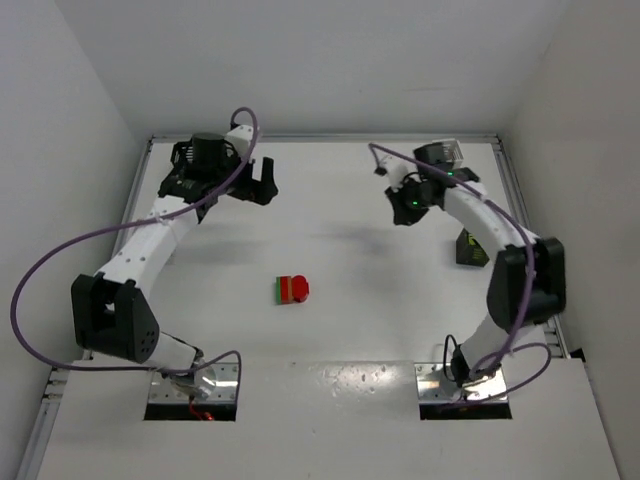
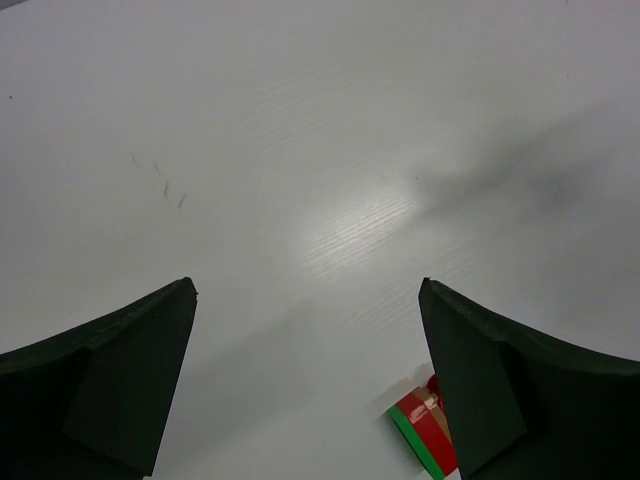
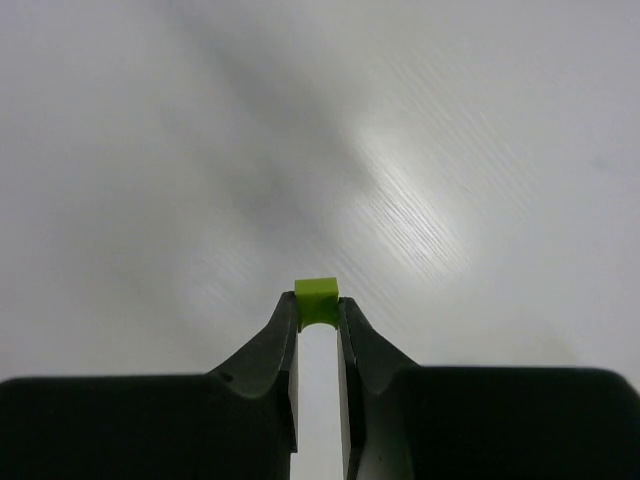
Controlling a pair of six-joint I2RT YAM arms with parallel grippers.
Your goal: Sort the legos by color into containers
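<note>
My right gripper carries the lego across next and releases it over the black container point(image 1: 471, 248). That container stands to the gripper's right in the top view.
A short stack of legos, red with a green layer, lies near the middle of the table. In the left wrist view the same stack point(image 2: 425, 432) peeks out beside my right-hand finger point(image 2: 500, 390), partly hidden by it. My left gripper point(image 1: 262, 182) point(image 2: 307, 290) hangs open over bare table at the back left, with nothing between its fingers. My right gripper point(image 1: 402, 208) point(image 3: 318, 308) is shut on a tiny yellow-green lego point(image 3: 318, 296) pinched at its fingertips, held above the table at the back right. A black container point(image 1: 471, 248) stands by the right edge.
A pale container point(image 1: 447, 152) shows behind the right arm at the far back right. White walls close in the table on three sides. Purple cables loop off both arms.
</note>
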